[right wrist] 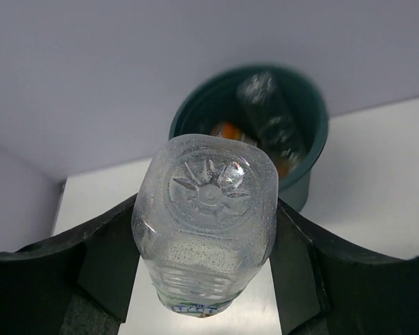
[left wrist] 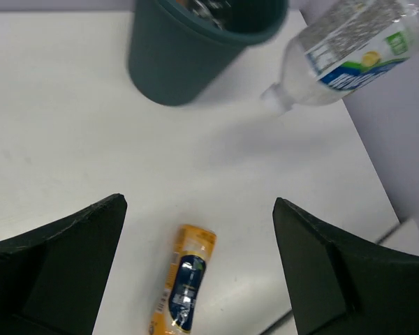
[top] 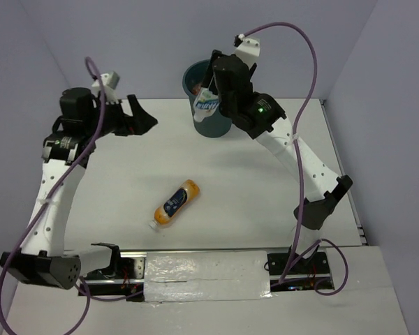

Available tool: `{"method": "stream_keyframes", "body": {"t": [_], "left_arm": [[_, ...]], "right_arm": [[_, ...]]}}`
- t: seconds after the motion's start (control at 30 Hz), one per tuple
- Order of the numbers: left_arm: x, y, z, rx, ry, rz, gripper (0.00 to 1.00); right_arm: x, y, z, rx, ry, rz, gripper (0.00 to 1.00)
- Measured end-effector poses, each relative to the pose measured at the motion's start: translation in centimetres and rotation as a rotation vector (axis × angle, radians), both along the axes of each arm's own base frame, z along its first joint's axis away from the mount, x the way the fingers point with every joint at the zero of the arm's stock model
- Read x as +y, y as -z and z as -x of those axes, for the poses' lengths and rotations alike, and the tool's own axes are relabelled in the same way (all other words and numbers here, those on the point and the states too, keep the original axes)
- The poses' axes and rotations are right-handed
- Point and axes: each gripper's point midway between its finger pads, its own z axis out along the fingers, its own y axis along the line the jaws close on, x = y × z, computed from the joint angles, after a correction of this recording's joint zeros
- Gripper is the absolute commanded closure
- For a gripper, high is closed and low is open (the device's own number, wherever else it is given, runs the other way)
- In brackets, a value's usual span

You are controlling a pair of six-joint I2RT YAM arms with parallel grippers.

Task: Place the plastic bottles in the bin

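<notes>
My right gripper holds the bottle on the near side of the bin's opening, so next it should move outward over the clear crinkled bottle [top: 206,105], then go down and open.
My right gripper [top: 214,94] is shut on a clear crinkled plastic bottle [top: 206,105] with a blue and green label, held in the air close by the dark teal bin [top: 216,128]. In the right wrist view both fingers press the bottle's [right wrist: 206,223] sides, its base faces the camera, and the bin [right wrist: 314,132] lies just beyond. Inside the bin lie another clear bottle [right wrist: 269,118] and something orange [right wrist: 227,130]. An orange bottle with a dark blue label [top: 176,204] lies on the table centre. My left gripper [top: 143,120] hangs open and empty, left of the bin.
In the left wrist view the orange bottle [left wrist: 185,286] lies below and between the spread fingers, with the bin [left wrist: 174,63] and the held bottle [left wrist: 349,52] farther off. Walls stand close behind the bin. The table's right edge [top: 349,181] runs beside the right arm.
</notes>
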Motion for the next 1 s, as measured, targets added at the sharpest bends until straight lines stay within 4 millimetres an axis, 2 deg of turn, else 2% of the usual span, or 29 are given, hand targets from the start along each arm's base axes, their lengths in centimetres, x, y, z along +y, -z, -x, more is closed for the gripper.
{"method": "stream_keyframes", "body": {"t": [0.07,0.17,0.27,0.37,0.47,0.57,0.67,0.77,0.8,0.87,1.0], "left_arm": [[2.4,-1.6,0.0,-0.035,-0.094,-0.009,0.01],[4.7,-2.8,-0.2,-0.052,-0.212,-0.024,0.01],[6.1,-1.7,-0.7,0.0,-0.301,-0.03,0.01],[6.9,0.8,-1.0,0.076,-0.352,-0.035,0.01],[7.1,3.5,-0.8,0.148,-0.367,-0.04,0.01],[7.2,5.1,-0.6,0.195,-0.375,-0.038,0.01],[7.3,5.6,-0.6,0.21,-0.382,-0.041,0.01],[7.3,6.0,-0.7,0.213,-0.385,-0.041,0.0],[7.3,6.2,-0.7,0.215,-0.386,-0.041,0.01],[7.3,6.8,-0.6,0.229,-0.385,-0.044,0.0],[7.4,7.7,-0.5,0.251,-0.388,-0.048,0.01]], "right_arm": [[-1.5,-1.8,-1.3,-0.072,0.065,0.014,0.55],[-3.6,-4.2,-3.0,-0.169,0.16,0.019,0.54],[-4.7,-6.5,-5.1,-0.259,0.248,0.022,0.53],[-4.7,-7.5,-7.4,-0.328,0.312,0.042,0.52],[-3.7,-6.1,-9.7,-0.342,0.334,0.096,0.52],[-2.5,-2.7,-12.0,-0.31,0.337,0.17,0.51],[-1.4,0.9,-13.6,-0.261,0.325,0.226,0.49],[-0.9,4.3,-14.6,-0.205,0.306,0.276,0.34],[-0.8,5.0,-14.7,-0.19,0.3,0.284,0.2],[-0.5,6.1,-14.9,-0.17,0.287,0.287,0.04],[0.3,7.9,-14.9,-0.14,0.247,0.303,0.0]]}}
